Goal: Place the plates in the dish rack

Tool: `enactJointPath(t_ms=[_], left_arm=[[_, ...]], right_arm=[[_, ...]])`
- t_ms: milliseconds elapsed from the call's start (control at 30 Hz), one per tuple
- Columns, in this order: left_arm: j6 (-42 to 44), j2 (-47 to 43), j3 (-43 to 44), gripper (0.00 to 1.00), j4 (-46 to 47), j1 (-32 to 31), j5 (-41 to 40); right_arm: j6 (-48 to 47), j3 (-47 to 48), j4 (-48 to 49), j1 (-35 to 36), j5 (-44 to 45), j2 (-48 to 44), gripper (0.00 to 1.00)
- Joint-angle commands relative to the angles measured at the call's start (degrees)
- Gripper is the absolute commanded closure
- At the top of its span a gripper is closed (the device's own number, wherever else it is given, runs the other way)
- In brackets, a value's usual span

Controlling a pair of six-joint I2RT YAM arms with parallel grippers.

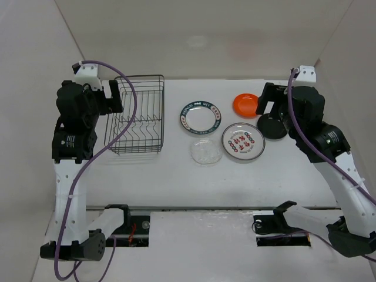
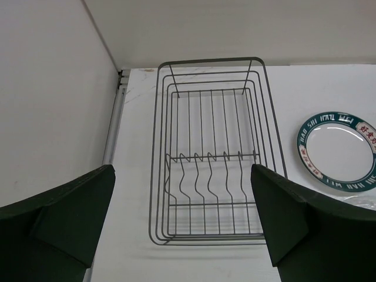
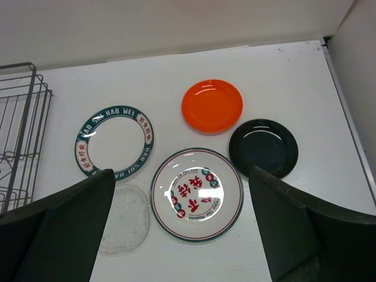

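My right gripper lowers to its left in the top view next, onto the green-rimmed plate below at its orange-plate side (image 1: 219, 116) (image 3: 149, 134), as bare table there leaves finger room.
The empty black wire dish rack (image 1: 134, 151) stands at the back left; its tines (image 2: 211, 157) show in the left wrist view. My left gripper (image 1: 114, 101) hovers open beside the rack's left side (image 2: 183, 176), holding nothing. To the right lie the plates: green-rimmed (image 1: 201, 117), orange (image 1: 245, 104), red-marked (image 1: 242, 141), clear glass (image 1: 206, 151) and black (image 1: 273, 128), the last partly under my right arm. My right gripper (image 1: 262, 106) hangs open and empty above them (image 3: 181, 173), looking down on the red-marked plate (image 3: 197, 194), the black one (image 3: 263, 147), the orange one (image 3: 212, 106), the green-rimmed one (image 3: 114, 147) and the glass one (image 3: 124, 218).
White walls close off the table at the back and both sides; the right wall (image 3: 358, 88) runs close to the black plate. Purple cables (image 1: 132, 103) loop off both wrists. The arm bases (image 1: 126, 223) sit at the near edge.
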Motion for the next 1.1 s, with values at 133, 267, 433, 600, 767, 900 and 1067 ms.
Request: enactJointPath(t_ms=[133,267,433,600,767,900,1067], left_arm=[[-0.6,0.32,0.67,0.0,2.25,0.05,1.43],[-1.2,1.38,0.67,0.0,2.25,0.05,1.44],[-1.74,3.74,1.28,0.0,2.25,0.05,2.05],[-1.74,3.76,0.68,0.0,1.72,0.05,2.05],[-1.21,2.7,-0.03,0.0,2.86,0.05,2.05],[-1.21,2.17,-1.25,0.0,2.86,0.05,2.05],[-0.69,1.64,-1.79,0.0,2.86,0.05,3.1]], right_arm=[[0.06,0.01,2.69,-0.39,-0.39,0.2,0.0],[-3.1,-5.08,12.75,-0.39,-5.47,0.81,0.0],[-6.0,-7.74,22.9,-6.53,-25.31,15.43,0.0],[-6.0,-1.86,28.36,-11.02,-42.1,33.92,0.09],[-7.32,10.53,26.16,-11.03,-46.53,51.23,0.16],[-6.27,12.75,26.78,-12.16,-50.74,56.61,0.16],[-6.27,14.86,26.25,-12.69,-54.18,61.89,0.19]])
